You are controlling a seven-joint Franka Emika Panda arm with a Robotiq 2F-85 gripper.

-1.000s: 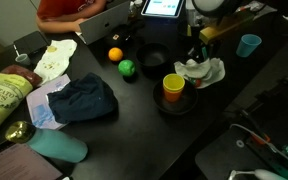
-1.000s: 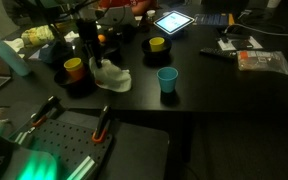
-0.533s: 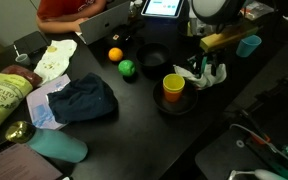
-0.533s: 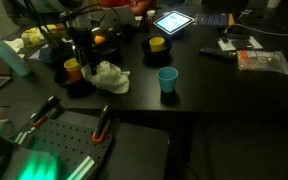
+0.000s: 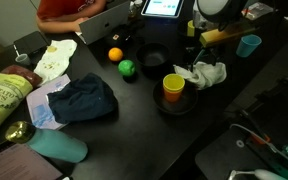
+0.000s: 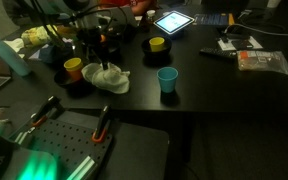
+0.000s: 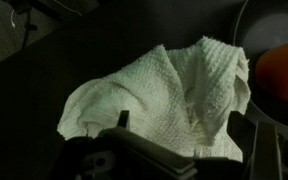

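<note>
The folds in the crumpled middle of the white cloth lie just below my gripper, between its fingers. My gripper needs to go down onto them next with its fingers spread.
A crumpled white cloth (image 5: 206, 73) lies on the black table beside a yellow cup (image 5: 173, 86) that stands in a dark bowl (image 5: 176, 105). My gripper (image 5: 201, 55) hangs just above the cloth, open, holding nothing. In the wrist view the cloth (image 7: 164, 95) fills the middle, and the gripper (image 7: 184, 125) has its jaws spread wide over the cloth's near edge. The cup (image 7: 284, 75) shows at the right edge there. An exterior view shows the cloth (image 6: 109, 77) under the gripper (image 6: 96, 55), next to the yellow cup (image 6: 73, 68).
A blue cup (image 5: 248, 45) stands beyond the cloth. An orange (image 5: 115, 54), a green ball (image 5: 127, 68) and a black bowl (image 5: 152, 58) sit mid-table. A dark blue garment (image 5: 84, 100), a snack bag (image 5: 2, 92) and a tablet (image 5: 164, 8) lie around. A person sits at the far edge.
The gripper went from shut on the white cloth to open. The cloth dropped out of the jaws and settled flatter on the table.
</note>
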